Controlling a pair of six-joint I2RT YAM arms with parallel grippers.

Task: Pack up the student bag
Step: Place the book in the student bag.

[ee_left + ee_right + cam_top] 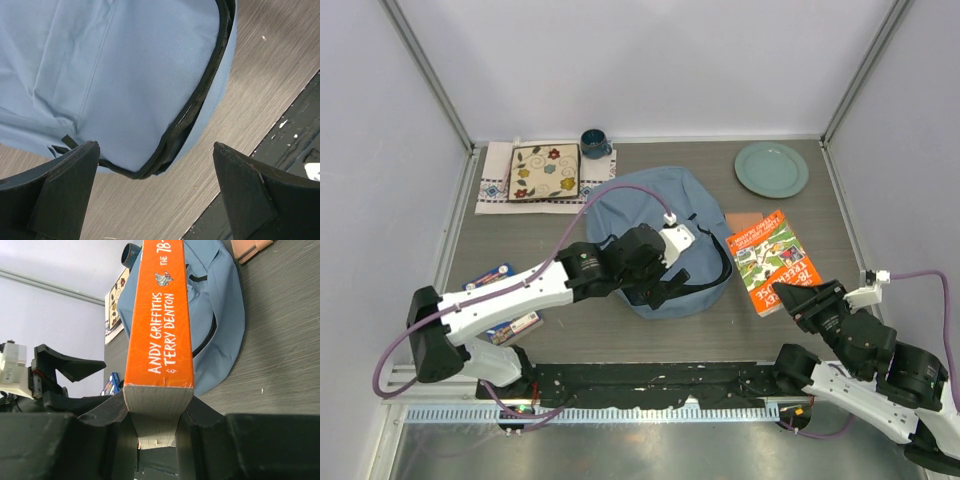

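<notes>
My left gripper lowers and shifts slightly toward the orange book (770, 255) next, its fingers straddling the bag's upper zipper edge, since the bag's opening is nearly shut.
The dusty-blue student bag (645, 205) lies in the middle of the table, its dark zipper line (200, 100) along the near edge. My left gripper (665, 283) hovers open and empty over that near edge; in the left wrist view (155, 190) the bag (125, 75) is just beyond the fingers (65, 185). My right gripper (798, 298) is shut on the near end of an orange book (770, 255), to the right of the bag. In the right wrist view the gripper (157, 425) clamps the book (162, 325) spine-up, with the bag (222, 315) behind it.
A green plate (771, 168) sits at the back right. A square, flower-patterned trivet on a placemat (544, 172) and a dark mug (594, 143) are at the back left. A blue book (505, 300) lies under the left arm. A brown flat thing (742, 221) lies beside the orange book.
</notes>
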